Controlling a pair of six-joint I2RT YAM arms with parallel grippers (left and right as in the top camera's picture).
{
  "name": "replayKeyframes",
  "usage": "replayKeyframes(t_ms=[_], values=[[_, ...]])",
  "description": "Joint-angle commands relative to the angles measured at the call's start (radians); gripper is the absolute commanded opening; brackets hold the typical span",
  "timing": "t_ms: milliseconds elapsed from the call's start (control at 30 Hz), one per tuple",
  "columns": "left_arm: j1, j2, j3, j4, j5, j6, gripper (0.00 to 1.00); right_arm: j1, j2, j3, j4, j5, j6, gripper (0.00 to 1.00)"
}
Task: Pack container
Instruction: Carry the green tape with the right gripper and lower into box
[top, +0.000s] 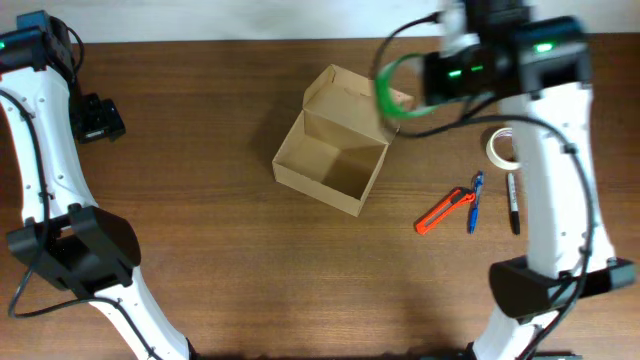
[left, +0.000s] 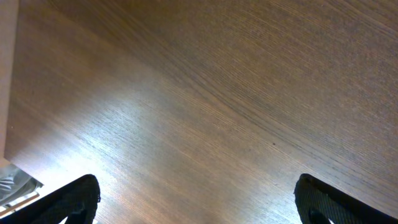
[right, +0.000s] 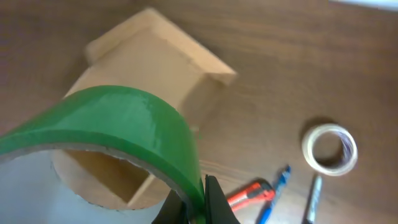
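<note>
My right gripper carries the tape roll left in the overhead view and down into the box next for release, as its empty bottom lies there.
The container (top: 330, 160) is an open tan cardboard box with its flap lid folded back, at the table's middle; it also shows in the right wrist view (right: 155, 68). My right gripper (right: 200, 205) is shut on a green tape roll (right: 124, 124), held in the air above the box's right edge; overhead the roll (top: 383, 92) hangs by the lid. My left gripper (left: 199, 199) is open and empty over bare wood at the far left (top: 100, 120).
Right of the box lie a white tape roll (top: 500, 147), an orange utility knife (top: 443, 210), a blue pen (top: 476, 200) and a black marker (top: 513, 202). They also show in the right wrist view (right: 329, 148).
</note>
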Motion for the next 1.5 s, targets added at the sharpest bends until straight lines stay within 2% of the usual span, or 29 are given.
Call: replayKeyframes(t_ms=[0,167,367,700,1200,1467], values=[[0.004,-0.001,-0.004,0.002,0.006,0.009,1.00,0.129,0.022,0.010,0.039,0.123,-0.029,0.04],[0.004,-0.001,-0.004,0.002,0.006,0.009,1.00,0.239,0.115,0.010,0.116,0.159,-0.031,0.04],[0.004,-0.001,-0.004,0.002,0.006,0.009,1.00,0.246,0.241,0.010,0.158,0.146,-0.027,0.04],[0.004,-0.001,-0.004,0.002,0.006,0.009,1.00,0.246,0.400,0.010,0.219,-0.002,-0.022,0.04],[0.004,-0.001,-0.004,0.002,0.006,0.009,1.00,0.245,0.445,-0.039,0.200,-0.018,-0.008,0.03],[0.004,-0.001,-0.004,0.002,0.006,0.009,1.00,0.243,0.445,-0.133,0.241,0.011,-0.001,0.04]])
